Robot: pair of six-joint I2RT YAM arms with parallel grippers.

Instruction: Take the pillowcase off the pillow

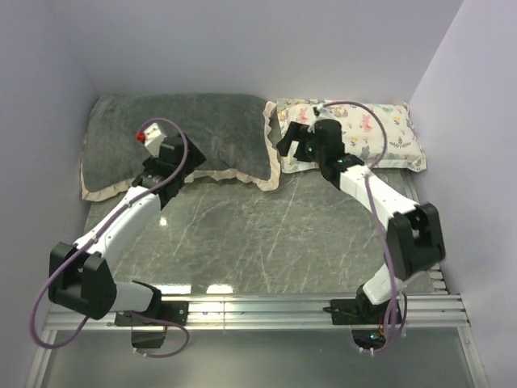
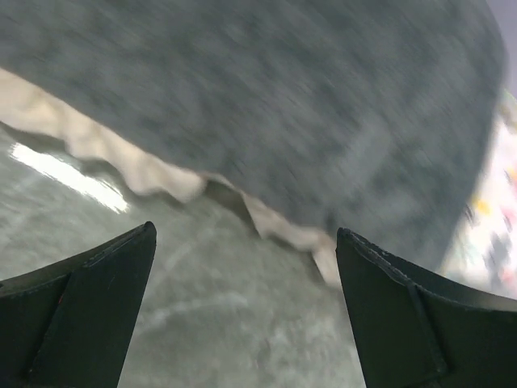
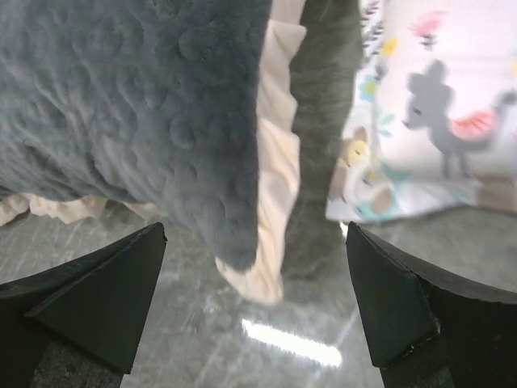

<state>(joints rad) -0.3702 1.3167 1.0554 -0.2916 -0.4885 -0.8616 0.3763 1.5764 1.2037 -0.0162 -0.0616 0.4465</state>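
My left gripper should move down and outward next, onto the grey plush [image 2: 307,105] along the near frill, and close there. Its open fingers are still above the table and the frill, with nothing held between them.
The pillowcase [image 1: 210,129], dark grey plush with a cream frill [image 1: 271,174], lies stuffed at the back left of the table. The pillow is hidden inside it. My left gripper [image 1: 166,153] hovers at the pillowcase's near edge. In the left wrist view it [image 2: 245,230] is open over bare table, with the frill [image 2: 153,174] and grey plush [image 2: 307,105] just beyond. My right gripper [image 1: 287,137] is at the pillowcase's right end. Its wrist view shows it [image 3: 256,226] open, with the frilled corner [image 3: 271,186] of the pillowcase [image 3: 137,105] between the fingers' line and nothing gripped.
A small animal-and-plant print pillow [image 1: 371,133] lies at the back right, a narrow gap from the pillowcase [image 3: 436,121]. The grey marble table [image 1: 266,234] is walled at the back and on both sides. A metal rail [image 1: 258,307] runs along the near edge by the arm bases.
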